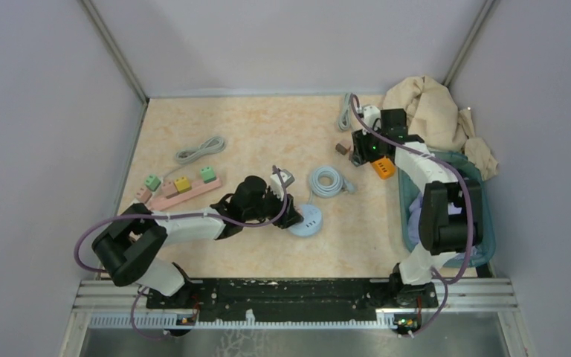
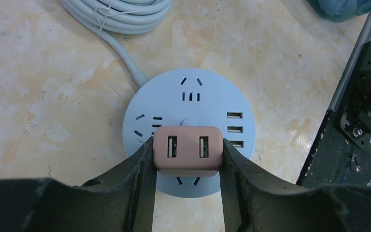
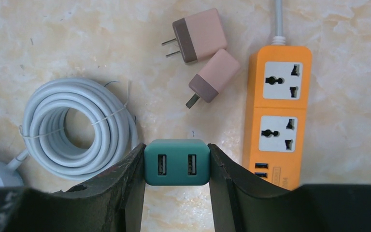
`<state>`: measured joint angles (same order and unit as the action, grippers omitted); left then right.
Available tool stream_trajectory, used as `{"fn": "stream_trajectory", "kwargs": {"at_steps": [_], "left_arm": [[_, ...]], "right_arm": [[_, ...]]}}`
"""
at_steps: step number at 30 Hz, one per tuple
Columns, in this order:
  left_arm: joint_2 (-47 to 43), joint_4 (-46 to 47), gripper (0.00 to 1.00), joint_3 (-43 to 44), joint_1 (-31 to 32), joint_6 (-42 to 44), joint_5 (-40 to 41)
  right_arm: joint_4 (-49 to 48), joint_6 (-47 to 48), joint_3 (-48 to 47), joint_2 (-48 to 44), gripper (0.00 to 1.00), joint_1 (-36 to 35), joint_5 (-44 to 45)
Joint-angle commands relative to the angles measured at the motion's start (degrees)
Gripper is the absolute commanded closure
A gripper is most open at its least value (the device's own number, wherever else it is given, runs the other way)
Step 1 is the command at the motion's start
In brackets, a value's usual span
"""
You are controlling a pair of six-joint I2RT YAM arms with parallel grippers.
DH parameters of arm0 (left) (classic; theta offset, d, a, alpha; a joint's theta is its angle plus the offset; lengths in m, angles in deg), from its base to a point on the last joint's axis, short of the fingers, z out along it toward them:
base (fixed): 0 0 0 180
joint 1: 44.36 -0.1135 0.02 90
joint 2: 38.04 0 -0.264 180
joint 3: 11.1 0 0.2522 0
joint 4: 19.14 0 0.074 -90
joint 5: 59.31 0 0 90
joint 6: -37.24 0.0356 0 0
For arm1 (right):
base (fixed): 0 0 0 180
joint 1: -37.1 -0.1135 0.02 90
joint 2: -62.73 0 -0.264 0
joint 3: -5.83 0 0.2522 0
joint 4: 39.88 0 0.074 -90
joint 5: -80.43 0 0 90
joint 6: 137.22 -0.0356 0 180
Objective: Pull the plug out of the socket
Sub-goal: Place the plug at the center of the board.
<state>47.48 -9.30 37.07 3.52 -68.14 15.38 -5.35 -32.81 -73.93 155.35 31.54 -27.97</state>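
The robot's right gripper will next go down toward the bare tabletop point(image 3: 175, 125) between the coiled cable and the orange strip point(image 3: 278, 116) and let go of the green plug, since that spot is clear.
A round light-blue socket point(image 2: 193, 92) lies on the table, also seen in the top view point(image 1: 312, 223). A pink plug point(image 2: 188, 151) with two USB ports sits on its near part. My left gripper point(image 2: 187, 145) is shut on this pink plug, one finger on each side. I cannot tell whether the plug's pins are still in the socket. My right gripper point(image 3: 176, 150) is shut on a dark green two-port plug point(image 3: 176, 163) and holds it above the table, next to an orange power strip point(image 3: 278, 116).
The socket's coiled white cable point(image 3: 77, 128) lies behind it. Two loose pink plugs point(image 3: 198, 36) lie by the orange strip. A pink strip with green and yellow plugs point(image 1: 186, 192) and a grey cable point(image 1: 201, 149) lie left. A teal basket point(image 1: 485, 223) and beige cloth point(image 1: 431, 111) are right.
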Motion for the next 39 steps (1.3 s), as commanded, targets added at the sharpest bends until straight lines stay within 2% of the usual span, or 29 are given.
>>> {"fn": "stream_trajectory", "kwargs": {"at_steps": [1, 11, 16, 23, 29, 32, 37, 39], "left_arm": [[1.9, -3.8, 0.95, -1.5, 0.2, -2.2, 2.0], [3.2, -4.1, 0.93, -1.3, 1.5, -1.1, 4.0], [3.3, -4.2, 0.89, -0.7, 2.1, -1.1, 5.0], [4.4, -3.7, 0.81, -0.3, 2.8, -0.5, 5.3], [4.4, -3.6, 0.79, -0.3, 3.0, -0.7, 5.8], [4.7, -3.4, 0.77, -0.5, 3.2, -0.8, 5.9], [5.4, -2.9, 0.73, -0.7, 3.8, -1.0, 6.4], [5.5, -2.9, 0.7, -0.6, 4.0, -1.3, 6.7]], "right_arm": [[-3.7, -2.3, -0.4, 1.6, 0.86, -1.3, 3.1], [-3.7, -2.6, -0.5, 7.3, 0.78, -1.5, 3.0], [-3.4, -2.9, -0.8, 7.9, 0.56, -1.4, 3.4], [-3.0, -3.5, -1.0, 6.9, 0.39, -1.4, 4.2], [-2.1, -2.7, -0.9, 1.6, 0.37, -1.1, 2.2], [-1.8, -0.6, 0.1, -3.9, 0.37, 0.0, -3.8], [-1.4, 5.8, 3.9, -13.5, 0.38, 0.8, -23.4], [-4.5, 5.1, 7.6, -17.5, 0.38, 0.8, -29.2]]}}
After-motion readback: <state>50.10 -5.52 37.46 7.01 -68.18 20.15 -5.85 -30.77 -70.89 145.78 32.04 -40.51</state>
